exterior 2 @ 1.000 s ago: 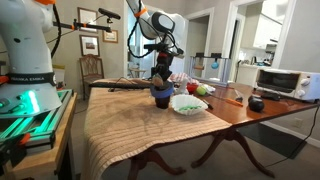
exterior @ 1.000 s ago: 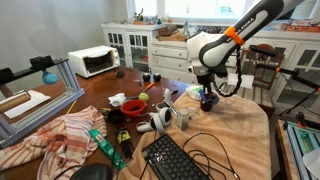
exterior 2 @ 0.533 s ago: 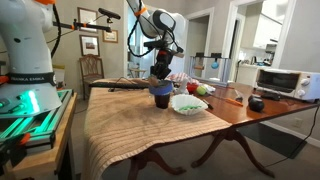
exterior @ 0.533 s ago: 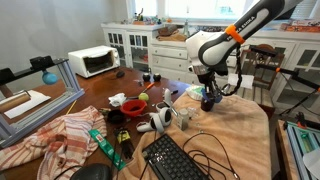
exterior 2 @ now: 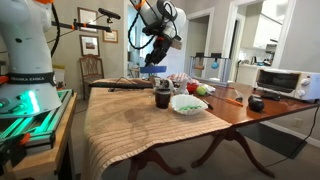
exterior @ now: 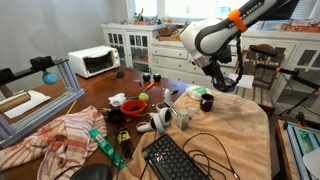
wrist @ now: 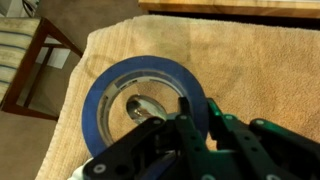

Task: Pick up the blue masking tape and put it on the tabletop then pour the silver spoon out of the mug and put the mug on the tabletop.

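Note:
My gripper is holding the tape above the mug point(exterior: 207, 102), so it will next move outward past the mug and then down to release the tape on the tabletop beside the white bowl point(exterior: 181, 101).
My gripper point(wrist: 197, 115) is shut on the right side of the blue masking tape point(wrist: 100, 95), with one finger inside the ring and one outside. It holds the roll in the air above the cloth-draped tabletop point(wrist: 265, 60). Through the ring I see the tan cloth point(wrist: 143, 108) below, and the bowl of a silvery spoon. In both exterior views the gripper point(exterior: 217, 80) point(exterior 2: 152, 58) hangs above the mug point(exterior: 207, 102) point(exterior 2: 163, 97). The mug stands upright on the peach-tan cloth, and the tape point(exterior 2: 150, 63) shows at the fingers.
A white bowl point(exterior 2: 187, 104) sits beside the mug. A keyboard point(exterior: 180, 158), cables, a white cup-like object point(exterior: 160, 119) and a yellow ball point(exterior: 143, 98) lie further along the table. A chair point(wrist: 40, 60) stands off the table's edge.
The gripper has risen from the mug with the blue tape in it. The tape has come off the mug's rim, and the mug stays on the cloth.

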{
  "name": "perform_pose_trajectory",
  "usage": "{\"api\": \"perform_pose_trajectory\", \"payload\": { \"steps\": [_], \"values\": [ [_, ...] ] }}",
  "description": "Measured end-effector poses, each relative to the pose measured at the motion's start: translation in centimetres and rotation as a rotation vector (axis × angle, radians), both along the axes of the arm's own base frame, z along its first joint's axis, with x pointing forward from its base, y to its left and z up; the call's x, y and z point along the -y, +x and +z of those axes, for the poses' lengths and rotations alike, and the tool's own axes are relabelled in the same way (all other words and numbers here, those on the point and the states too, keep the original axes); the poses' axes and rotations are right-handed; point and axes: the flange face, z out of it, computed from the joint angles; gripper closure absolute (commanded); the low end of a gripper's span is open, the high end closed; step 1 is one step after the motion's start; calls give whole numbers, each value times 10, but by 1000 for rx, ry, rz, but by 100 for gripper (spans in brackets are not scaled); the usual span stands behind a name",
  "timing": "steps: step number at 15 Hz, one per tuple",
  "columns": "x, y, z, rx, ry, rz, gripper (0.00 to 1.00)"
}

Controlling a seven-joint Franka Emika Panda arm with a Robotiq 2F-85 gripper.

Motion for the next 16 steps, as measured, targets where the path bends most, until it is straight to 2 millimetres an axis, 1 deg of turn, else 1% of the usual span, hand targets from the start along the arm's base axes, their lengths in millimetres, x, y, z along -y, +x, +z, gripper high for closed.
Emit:
{"api": "perform_pose_trajectory", "payload": {
  "steps": [2,4,8,11,14,16],
  "values": [
    [-2,2,12,-15,-27,19,95],
    [-3,7,24,16,-62,54,95],
    [7,29,46,193,-105,116,95],
    [20,43,55,248,-83,268,95],
    [34,49,60,231,-66,427,95],
    [38,54,60,215,-47,531,95]
  ]
}}
